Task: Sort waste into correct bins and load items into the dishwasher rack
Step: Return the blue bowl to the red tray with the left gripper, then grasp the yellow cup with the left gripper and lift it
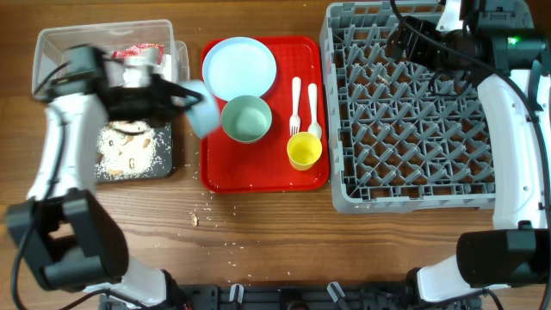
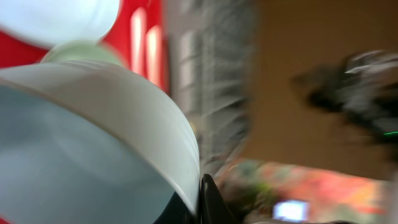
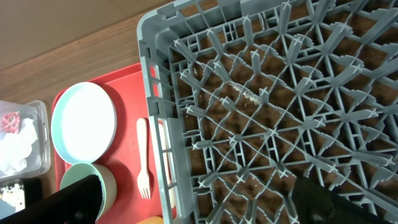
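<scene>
The robot's left gripper next needs to swing back over the red tray's near corner (image 1: 236, 167) by the black tray (image 1: 164, 159), lower the bowl and let go of the bowl's rim, because that corner is empty.
My left gripper (image 1: 185, 99) is shut on the rim of a pale blue bowl (image 1: 201, 112), held tilted between the black tray (image 1: 164, 159) and the red serving tray. The bowl (image 2: 74, 143) fills the blurred left wrist view, with one finger (image 2: 208, 199) against its rim. On the red tray are a pale blue plate (image 1: 239, 69), a mint bowl (image 1: 246, 118), a yellow cup (image 1: 304, 151), a fork (image 1: 295, 99) and a spoon (image 1: 313, 108). My right gripper (image 1: 411, 41) is open and empty above the grey rack (image 1: 413, 194). The right wrist view shows its spread fingers (image 3: 199, 202) over the rack (image 3: 261, 93).
The clear tub (image 1: 52, 43) at the back left holds a red wrapper (image 1: 138, 53) and a white napkin (image 1: 136, 76). Beige food scraps (image 1: 129, 146) lie in the black tray. Crumbs (image 1: 195, 219) are scattered on the wood in front of the red tray (image 1: 258, 176).
</scene>
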### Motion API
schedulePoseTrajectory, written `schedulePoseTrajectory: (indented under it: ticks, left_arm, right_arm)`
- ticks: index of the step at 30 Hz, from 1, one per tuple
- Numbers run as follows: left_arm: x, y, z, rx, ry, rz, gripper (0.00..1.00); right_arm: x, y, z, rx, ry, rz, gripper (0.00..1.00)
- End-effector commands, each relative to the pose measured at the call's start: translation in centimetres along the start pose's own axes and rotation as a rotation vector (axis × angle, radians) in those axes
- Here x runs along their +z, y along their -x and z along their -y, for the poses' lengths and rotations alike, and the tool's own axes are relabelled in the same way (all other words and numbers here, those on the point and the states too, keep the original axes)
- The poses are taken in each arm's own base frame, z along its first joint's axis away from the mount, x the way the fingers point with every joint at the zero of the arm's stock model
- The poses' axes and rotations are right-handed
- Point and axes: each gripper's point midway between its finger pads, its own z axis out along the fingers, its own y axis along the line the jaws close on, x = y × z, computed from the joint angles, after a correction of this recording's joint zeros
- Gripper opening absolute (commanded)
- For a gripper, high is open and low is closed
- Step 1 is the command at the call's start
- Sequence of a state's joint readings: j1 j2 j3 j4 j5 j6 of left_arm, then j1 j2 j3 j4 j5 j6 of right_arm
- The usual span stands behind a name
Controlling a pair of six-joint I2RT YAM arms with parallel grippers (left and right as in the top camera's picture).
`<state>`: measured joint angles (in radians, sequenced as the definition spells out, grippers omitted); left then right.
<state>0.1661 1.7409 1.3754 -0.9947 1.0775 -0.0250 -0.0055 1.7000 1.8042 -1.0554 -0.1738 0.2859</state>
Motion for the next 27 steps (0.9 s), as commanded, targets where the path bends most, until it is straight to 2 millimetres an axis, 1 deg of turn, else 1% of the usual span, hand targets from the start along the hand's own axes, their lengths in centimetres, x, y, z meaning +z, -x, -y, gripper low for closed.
schedulePoseTrajectory:
  ticks: [1,2,4,5,6,7,8,9,12,14,16,17,18,20,21,22,24,25,26,27]
  left_arm:
    - [3.5,-2.3,-3.6,0.088,0.483,-0.08,0.04]
    - [4.3,-3.6,-4.2,0.13,0.591,-0.124,0.04]
    - [5.2,-5.5,-5.0,0.182,0.781,-0.177,0.04]
    - [5.6,-6.3,-5.1,0.206,0.851,-0.193,0.04]
    - [6.5,-7.3,-4.9,0.247,0.901,-0.211,0.04]
    - [7.5,-8.1,-4.6,0.283,0.9,-0.229,0.04]
    - [8.9,-9.2,-4.5,0.321,0.893,-0.259,0.04]
    - [9.7,-9.9,-4.7,0.338,0.893,-0.282,0.04]
    - [11.2,-11.5,-5.5,0.36,0.902,-0.34,0.04]
    - [12.2,-12.1,-6.0,0.379,0.899,-0.355,0.06]
    - [12.7,-12.1,-6.1,0.39,0.893,-0.353,0.08]
    - [12.7,-12.0,-6.1,0.391,0.891,-0.35,0.1]
    - [12.7,-12.0,-6.1,0.392,0.891,-0.35,0.15]
    - [12.8,-11.9,-5.9,0.394,0.885,-0.347,0.21]
    - [12.9,-11.7,-5.5,0.397,0.879,-0.341,0.24]
    - [13.0,-11.2,-4.7,0.406,0.862,-0.327,0.27]
    - [13.8,-9.5,-1.7,0.442,0.793,-0.27,0.35]
    - [14.2,-8.0,0.0,0.474,0.761,-0.218,0.47]
    - [14.8,-6.7,1.3,0.506,0.726,-0.164,0.63]
    - [15.4,-5.9,1.9,0.533,0.701,-0.128,0.7]
  right_arm:
    - [0.5,-0.2,0.1,-0.018,-0.015,-0.01,1.0]
    - [0.5,-0.3,0.1,-0.017,-0.016,-0.013,1.0]
    - [0.5,-0.3,0.1,-0.016,-0.016,-0.013,1.0]
    - [0.5,-0.2,0.1,-0.017,-0.016,-0.011,1.0]
    - [0.5,-0.1,0.1,-0.017,-0.015,-0.008,1.0]
    - [0.5,-0.1,0.1,-0.017,-0.015,-0.009,1.0]
    - [0.5,-0.2,0.1,-0.018,-0.015,-0.01,1.0]
    - [0.5,-0.2,0.1,-0.017,-0.015,-0.01,1.0]
    - [0.5,-0.2,0.1,-0.018,-0.015,-0.009,1.0]
    - [0.5,-0.2,0.1,-0.018,-0.015,-0.009,1.0]
    - [0.5,-0.2,0.1,-0.018,-0.015,-0.009,1.0]
    - [0.5,-0.2,0.1,-0.018,-0.015,-0.009,1.0]
    - [0.5,-0.2,0.1,-0.018,-0.015,-0.009,1.0]
    - [0.5,-0.1,0.0,-0.018,-0.014,-0.008,1.0]
    - [0.5,-0.1,0.0,-0.018,-0.014,-0.006,1.0]
    - [0.5,0.0,0.0,-0.019,-0.013,-0.005,1.0]
    - [0.5,-0.1,-0.2,-0.019,-0.001,-0.008,1.0]
    - [0.5,-0.1,-0.5,-0.019,0.015,-0.009,1.0]
    - [0.5,0.1,-0.7,-0.021,0.027,-0.001,1.0]
    - [0.5,0.3,-0.9,-0.023,0.039,0.004,1.0]
